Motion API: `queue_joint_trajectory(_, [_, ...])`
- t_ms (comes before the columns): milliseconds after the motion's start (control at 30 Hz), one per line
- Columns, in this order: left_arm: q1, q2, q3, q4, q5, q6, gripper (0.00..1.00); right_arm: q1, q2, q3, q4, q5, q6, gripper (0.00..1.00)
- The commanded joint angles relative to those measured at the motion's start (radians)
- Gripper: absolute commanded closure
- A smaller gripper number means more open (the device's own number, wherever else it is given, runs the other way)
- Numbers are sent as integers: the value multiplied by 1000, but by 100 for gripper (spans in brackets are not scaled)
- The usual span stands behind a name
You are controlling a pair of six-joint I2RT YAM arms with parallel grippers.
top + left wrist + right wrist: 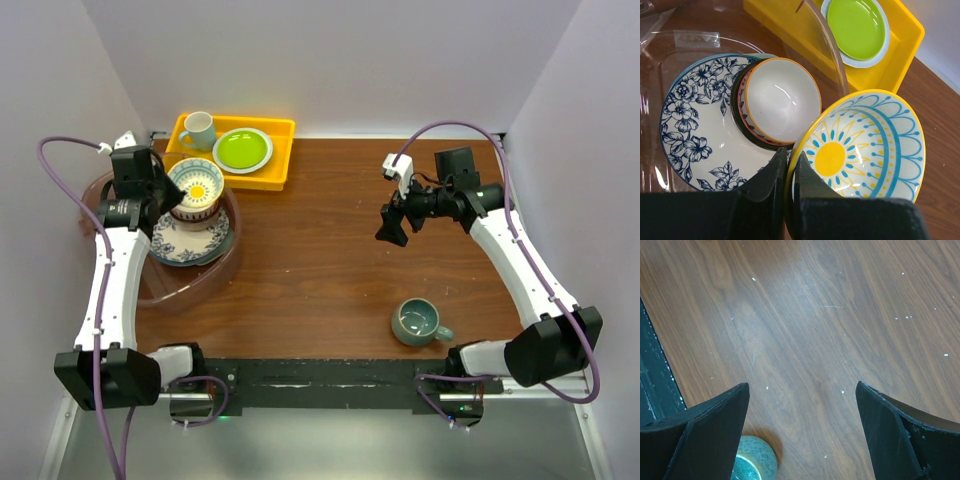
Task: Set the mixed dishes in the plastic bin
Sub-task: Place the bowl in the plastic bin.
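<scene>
The left gripper lowers into the bin (pixel 175 287) next and sets the yellow-rimmed bowl down into the cream bowl (pixel 782 100), since the cream bowl faces up, open and empty.
My left gripper (pixel 172 192) (pixel 788 165) is shut on the rim of a yellow-rimmed bowl (pixel 197 183) (pixel 865 145) with a blue-and-yellow sun pattern. It holds the bowl above the transparent pinkish plastic bin (pixel 175 287) (pixel 826 52). In the bin lies a blue floral plate (pixel 188 243) (pixel 695 125). On that plate a cream bowl (pixel 782 100) nests in a dark reddish bowl (pixel 739 112). A teal mug (pixel 418 322) (pixel 757 463) stands on the table at the near right. My right gripper (pixel 392 228) (pixel 802 390) hangs open above the bare wood, farther back than the mug.
A yellow rectangular tray (pixel 270 178) (pixel 895 65) stands at the back, just behind the bin. It holds a white mug (pixel 198 130) and a lime-green plate (pixel 242 150) (pixel 856 27). White walls close in the table on three sides.
</scene>
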Motion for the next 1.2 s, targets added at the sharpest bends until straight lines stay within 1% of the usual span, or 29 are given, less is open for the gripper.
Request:
queue_joint_trajectory(0, [15,0,5,92,19,27,100,-5,-10,-9,26,7,12,9])
queue_joint_trajectory(367, [27,52,-11,111,5,30,100,-5,-15,-20,29,7,10,8])
queue_joint_trajectory(700, [46,184,14,109,-31,64,100,-5,-33,-30,31,9,10,8])
queue_joint_trajectory(967, [51,239,31,105,-47,85,100,-5,-28,-26,28,6,13,8])
queue_joint_trajectory(1167, [55,267,32,103,-51,90,97,-5,-22,-18,28,5,10,8])
